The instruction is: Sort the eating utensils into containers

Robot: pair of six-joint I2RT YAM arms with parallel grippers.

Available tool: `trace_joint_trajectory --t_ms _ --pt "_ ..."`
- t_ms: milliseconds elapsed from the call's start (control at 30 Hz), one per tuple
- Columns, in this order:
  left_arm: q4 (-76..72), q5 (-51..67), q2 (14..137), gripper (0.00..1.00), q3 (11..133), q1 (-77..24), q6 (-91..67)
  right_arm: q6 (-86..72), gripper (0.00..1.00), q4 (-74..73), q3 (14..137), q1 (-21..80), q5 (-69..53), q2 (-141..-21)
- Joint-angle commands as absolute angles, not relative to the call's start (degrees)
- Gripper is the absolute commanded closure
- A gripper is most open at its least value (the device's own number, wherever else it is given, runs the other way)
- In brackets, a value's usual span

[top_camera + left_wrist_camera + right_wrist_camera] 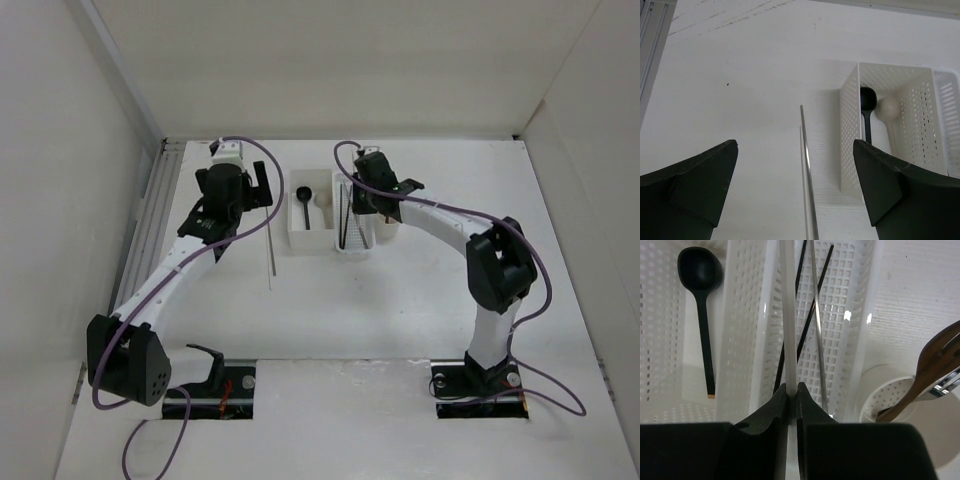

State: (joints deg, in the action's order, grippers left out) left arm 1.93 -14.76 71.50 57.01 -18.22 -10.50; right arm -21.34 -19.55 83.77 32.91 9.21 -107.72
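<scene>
The white chopstick should go down a little into the narrow perforated tray next, and my right gripper will open to let it go. Dark and silver chopsticks already lie there.
My left gripper (794,142) is open well above the table, its fingers either side of two chopsticks (807,175) that lie loose left of the white square box (850,130). A black spoon (867,100) and a beige spoon (888,107) lie in that box. My right gripper (792,386) is shut on a white chopstick (787,315) over the narrow perforated tray (840,315), which holds dark chopsticks (807,325) and a silver one (816,330). A brown fork and a silver one stand in the round cup (875,400).
From above, the box (297,232), tray (364,240) and cup (388,232) stand side by side mid-table, with the two loose chopsticks (270,250) to their left. A ribbed rail (150,215) runs along the left wall. Purple cables loop over both arms.
</scene>
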Motion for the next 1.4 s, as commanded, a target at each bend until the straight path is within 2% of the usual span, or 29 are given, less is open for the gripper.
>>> trace_joint_trajectory --t_ms 0,133,267,367,400,467,533,667,800,967,1067,1100,1167,1233,1333,1367 --pt "-0.96 -14.85 70.05 0.00 56.69 -17.67 -9.58 -23.64 1.00 -20.21 86.40 32.26 8.35 -108.80" --pt "-0.97 -13.10 70.58 0.00 56.69 -17.14 -10.10 -25.13 0.99 -21.44 86.40 32.26 6.33 -110.91" --pt "-0.97 -12.05 70.58 0.00 56.69 -17.14 -10.11 -27.07 0.89 -20.92 84.56 32.26 5.71 -110.92" --pt "-0.97 -12.04 70.58 0.00 56.69 -17.14 -10.11 -28.38 0.87 -20.92 83.85 32.26 5.71 -110.31" --pt "-0.97 -12.04 70.58 0.00 56.69 -17.14 -10.11 -28.39 0.82 -20.92 83.33 32.26 6.32 -110.30" --pt "-0.97 -12.04 70.58 0.00 56.69 -17.14 -10.11 -28.39 0.79 -20.92 83.32 32.26 6.33 -109.78" --pt "-0.97 -12.04 70.58 0.00 56.69 -17.14 -10.11 -28.39 0.69 -20.92 83.32 32.26 6.33 -109.78" --pt "-0.97 -12.04 70.58 0.00 56.16 -17.14 -10.11 -28.39 0.62 -22.14 83.32 32.26 6.85 -109.78" --pt "-0.97 -11.52 71.27 0.00 54.32 -17.14 -15.36 -28.39 0.60 -22.76 83.93 32.26 8.08 -109.17" --pt "-0.97 -4.40 71.81 0.00 51.34 -17.14 -12.84 -24.27 0.62 -23.29 87.26 34.01 13.78 -106.71" --pt "-2.63 -3.52 71.81 0.13 48.79 -17.14 -11.78 -19.87 0.65 -22.68 88.15 35.15 15.81 -104.77" --pt "-2.64 -3.52 72.33 0.29 48.26 -16.62 -11.78 -18.82 0.69 -22.68 88.85 35.16 15.82 -104.24" --pt "-1.85 -3.52 73.90 0.43 47.55 -16.61 -12.30 -15.65 0.70 -21.97 89.47 35.68 16.44 -103.10" --pt "-0.01 -4.04 75.49 0.54 47.55 -16.61 -13.35 -13.89 0.70 -21.27 90.61 35.68 16.44 -101.61" --pt "4.91 -4.57 79.44 0.61 48.95 -16.61 -15.81 -11.96 0.69 -20.66 90.62 36.21 16.96 -99.59" --pt "5.79 -5.27 80.50 0.68 48.96 -16.61 -15.82 -11.17 0.69 -20.65 90.62 36.21 16.96 -98.54"
